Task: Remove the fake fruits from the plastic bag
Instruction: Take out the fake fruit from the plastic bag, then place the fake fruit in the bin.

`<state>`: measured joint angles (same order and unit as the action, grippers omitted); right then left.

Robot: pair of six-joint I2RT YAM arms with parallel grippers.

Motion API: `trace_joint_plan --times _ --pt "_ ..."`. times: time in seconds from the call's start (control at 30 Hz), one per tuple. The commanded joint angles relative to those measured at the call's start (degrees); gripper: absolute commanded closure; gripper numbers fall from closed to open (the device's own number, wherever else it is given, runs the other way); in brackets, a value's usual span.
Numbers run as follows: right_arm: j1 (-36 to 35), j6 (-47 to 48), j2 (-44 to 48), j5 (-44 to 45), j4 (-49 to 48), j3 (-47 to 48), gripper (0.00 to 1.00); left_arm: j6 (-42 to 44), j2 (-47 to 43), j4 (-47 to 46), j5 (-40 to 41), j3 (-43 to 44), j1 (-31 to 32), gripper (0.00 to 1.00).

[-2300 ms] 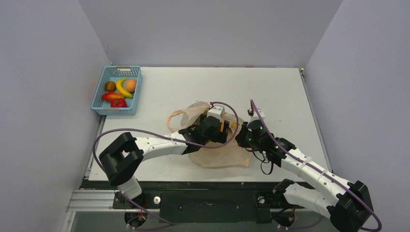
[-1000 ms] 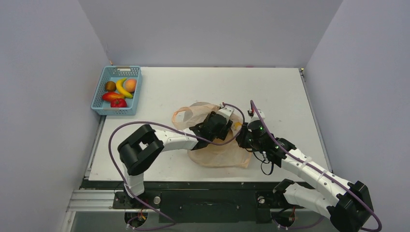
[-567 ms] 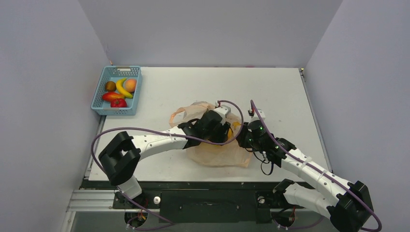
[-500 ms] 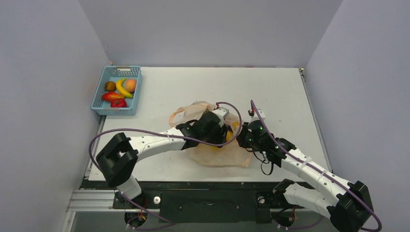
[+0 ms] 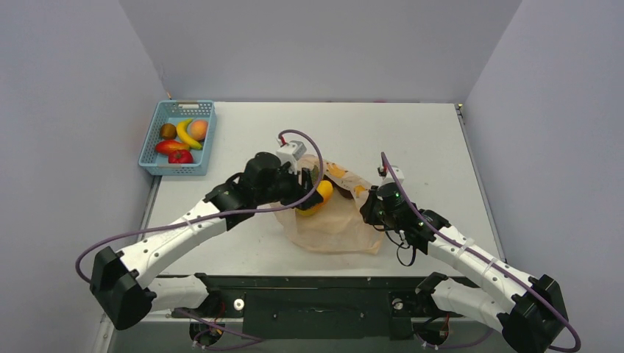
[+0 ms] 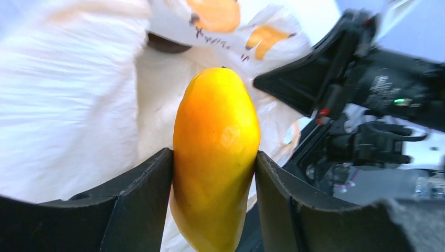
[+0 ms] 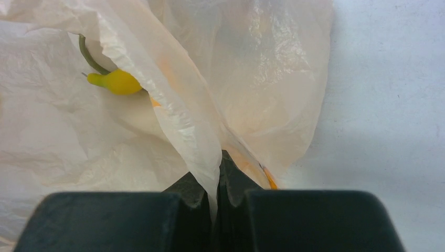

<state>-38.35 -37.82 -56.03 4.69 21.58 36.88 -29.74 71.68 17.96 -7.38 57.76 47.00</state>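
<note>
The mango-like fruit will go up from the bag (image 5: 335, 224) in my left gripper next, then outward and down over the basket's banana (image 5: 188, 134) to be released, because other fruits already lie there.
The peach-orange plastic bag (image 5: 335, 224) lies crumpled at the table's middle. My left gripper (image 5: 310, 195) is shut on a glossy yellow-orange mango-like fruit (image 5: 323, 197) and holds it just above the bag's left opening. In the left wrist view the fruit (image 6: 215, 152) sits upright between both fingers (image 6: 141, 199). My right gripper (image 5: 366, 207) is shut on a fold of the bag (image 7: 199, 131) at its right edge. A small yellow piece with a green stem (image 7: 119, 82) shows among the bag's folds.
A blue mesh basket (image 5: 157, 137) stands at the table's far left corner. It holds a banana (image 5: 189, 134), an orange-peach fruit (image 5: 199, 129), a brown fruit (image 5: 168, 131) and red pieces (image 5: 176, 151). Grey walls close in both sides.
My left gripper has come back out of the bag to the left and up, with the yellow-orange fruit in it. The bag's top has opened out. The right arm has stayed put.
</note>
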Motion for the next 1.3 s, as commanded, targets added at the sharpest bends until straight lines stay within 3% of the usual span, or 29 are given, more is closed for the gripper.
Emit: trace_joint_plan --times 0.0,0.17,0.33,0.57,0.8,0.93,1.07,1.27 --pt "-0.20 0.06 0.06 1.08 -0.84 2.01 1.00 -0.66 -7.26 -0.78 -10.69 3.19 -5.82 0.62" --pt "-0.16 -0.14 -0.33 0.81 -1.34 1.71 1.00 -2.28 -13.54 -2.72 -21.41 2.48 -11.24 0.62" --pt "-0.10 0.05 -1.09 0.53 -1.72 1.98 1.00 -1.57 -18.69 2.89 -18.33 3.68 -18.20 0.62" --pt "-0.07 0.12 -1.71 -0.01 -2.45 1.70 1.00 1.60 -25.81 10.82 0.38 6.87 -29.17 0.72" --pt "-0.10 0.32 -1.67 -0.48 -3.19 1.29 1.00 9.23 -33.21 11.15 27.37 4.62 -30.72 0.68" --pt "-0.07 0.91 -1.87 -0.36 -3.41 1.18 1.00 12.18 -33.92 9.12 38.08 -0.64 -30.70 0.65" --pt "0.01 1.41 -2.57 -0.62 -4.00 1.13 1.00 12.03 -31.80 3.43 40.95 -6.64 -31.21 0.65" --pt "0.12 2.05 -3.55 -1.68 -4.75 1.78 1.00 12.36 -23.70 -7.10 41.17 -6.18 -36.08 0.64"
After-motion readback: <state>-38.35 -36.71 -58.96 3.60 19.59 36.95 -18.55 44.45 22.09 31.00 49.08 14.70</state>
